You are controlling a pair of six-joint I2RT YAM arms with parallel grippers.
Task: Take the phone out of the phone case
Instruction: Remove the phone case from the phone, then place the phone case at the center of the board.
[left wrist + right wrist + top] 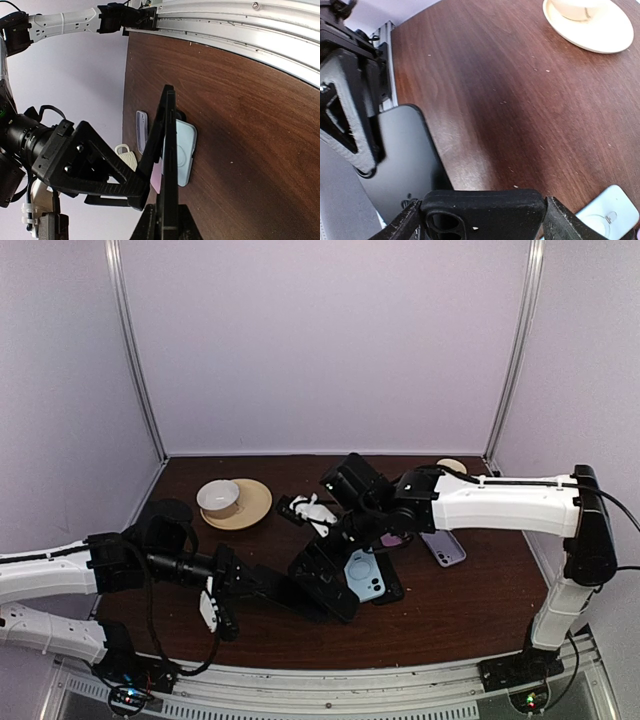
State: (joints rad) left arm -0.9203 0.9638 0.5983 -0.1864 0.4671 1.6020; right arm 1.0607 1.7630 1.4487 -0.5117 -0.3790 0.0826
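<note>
The tabletop is open beyond the light blue case and the black phone under it, farther to the right in the top view. My right gripper needs to move past the light blue case and down to release.
The black phone (168, 150) shows edge-on in the left wrist view, held above the table with my left gripper (167, 220) shut on its near end. In the top view that gripper (245, 585) reaches in from the left. The black phone case (482, 212), camera cutout showing, sits clamped across its width between the right gripper (482, 220) fingers. The phone's dark slab (400, 160) extends past the case's left side toward the left gripper's grey pad (350, 120). From above, phone and case (325, 580) overlap mid-table. How much of the phone is still inside the case is hidden.
A light blue phone case (365, 575) lies flat just right of the grippers, a purple phone (443, 547) beyond it. A cup on a beige saucer (235, 502) stands at the back left, white and black parts of the right gripper behind centre. A metal rail (350, 685) runs along the near edge.
</note>
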